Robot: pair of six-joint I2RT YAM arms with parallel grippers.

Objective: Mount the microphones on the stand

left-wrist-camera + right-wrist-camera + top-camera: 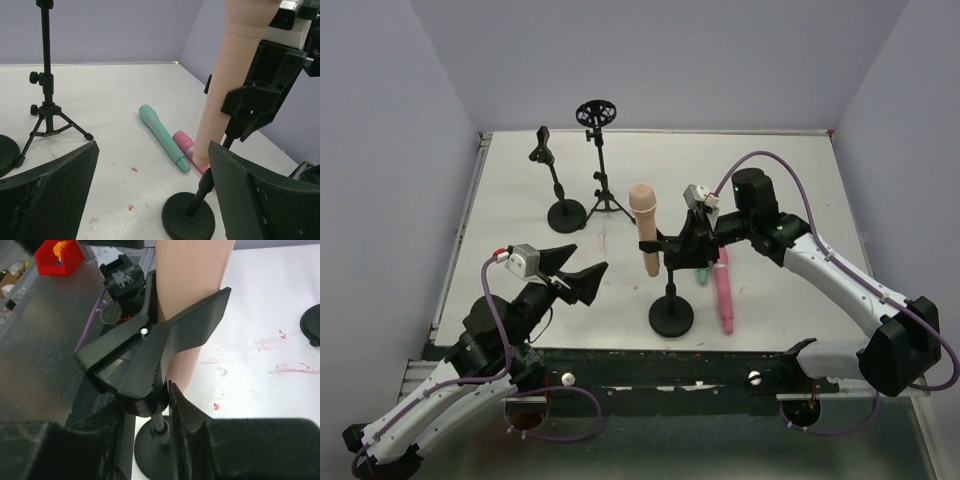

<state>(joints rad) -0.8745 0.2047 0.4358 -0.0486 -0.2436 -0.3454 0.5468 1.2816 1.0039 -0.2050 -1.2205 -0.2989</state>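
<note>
The stand goes outward in my right gripper next, to the right in the top view, onto the table's bare far corner. The stand's clip already holds the peach-beige microphone.
The peach-beige microphone stands upright in the black clip of a round-base stand at the table's front middle. My right gripper is shut on that clip; in the right wrist view my right gripper pinches the clip's lower part beside the peach microphone. The pink microphone lies flat to the right of the stand. The teal microphone lies beside it, mostly hidden under my right arm. My left gripper is open and empty left of the stand. The left wrist view shows the left gripper, the teal and the pink microphones.
A second round-base stand with an empty clip and a tripod stand with a ring mount stand at the back left. The tripod stand also shows in the left wrist view. Walls enclose the table.
</note>
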